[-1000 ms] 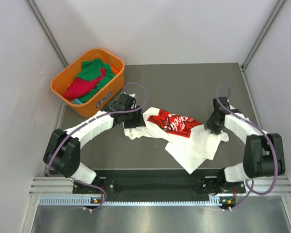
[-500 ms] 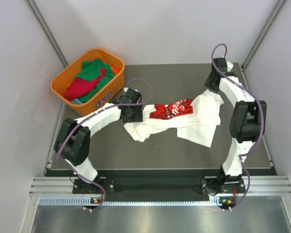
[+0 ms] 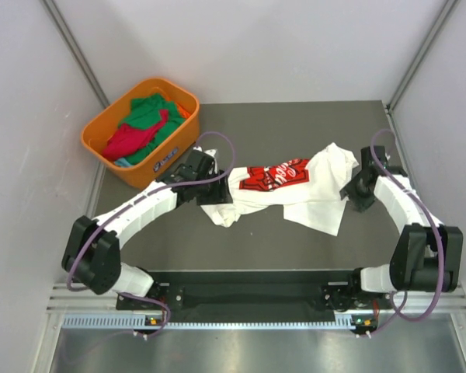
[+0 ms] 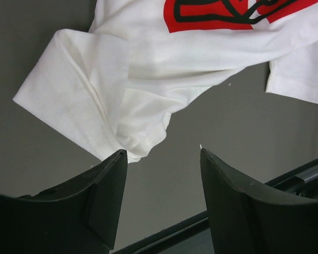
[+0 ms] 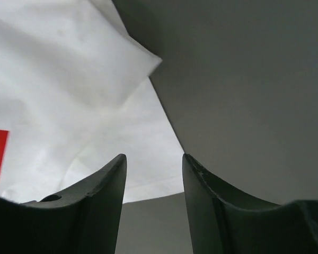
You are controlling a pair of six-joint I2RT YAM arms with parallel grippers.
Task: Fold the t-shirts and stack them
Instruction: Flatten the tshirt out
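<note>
My right gripper draws its open fingers back and down onto the white t-shirt flap's near corner (image 3: 335,231) (image 5: 177,187) next, since that corner juts free.
A white t-shirt (image 3: 311,186) with a red chest print (image 3: 276,176) lies stretched across the middle of the table, rumpled at its left end. My left gripper (image 3: 214,194) hovers at that left end, open. In the left wrist view a bunched sleeve (image 4: 90,100) lies just past the left fingertip, and the left gripper (image 4: 161,152) has only bare table between its jaws. My right gripper (image 3: 356,193) is at the shirt's right edge. It stands open above the white cloth (image 5: 85,95), and the right gripper (image 5: 153,157) holds nothing. Green (image 3: 149,113) and red (image 3: 129,140) t-shirts fill the basket.
The orange plastic basket (image 3: 107,152) stands at the table's back left corner, close behind my left arm. Grey walls and metal posts enclose the table on three sides. The table's front rail (image 4: 286,177) shows in the left wrist view.
The right arm has swung from the back right corner down to the shirt's right edge, and its jaws have widened off the cloth. The left arm shifted slightly. The shirt stays stretched out.
</note>
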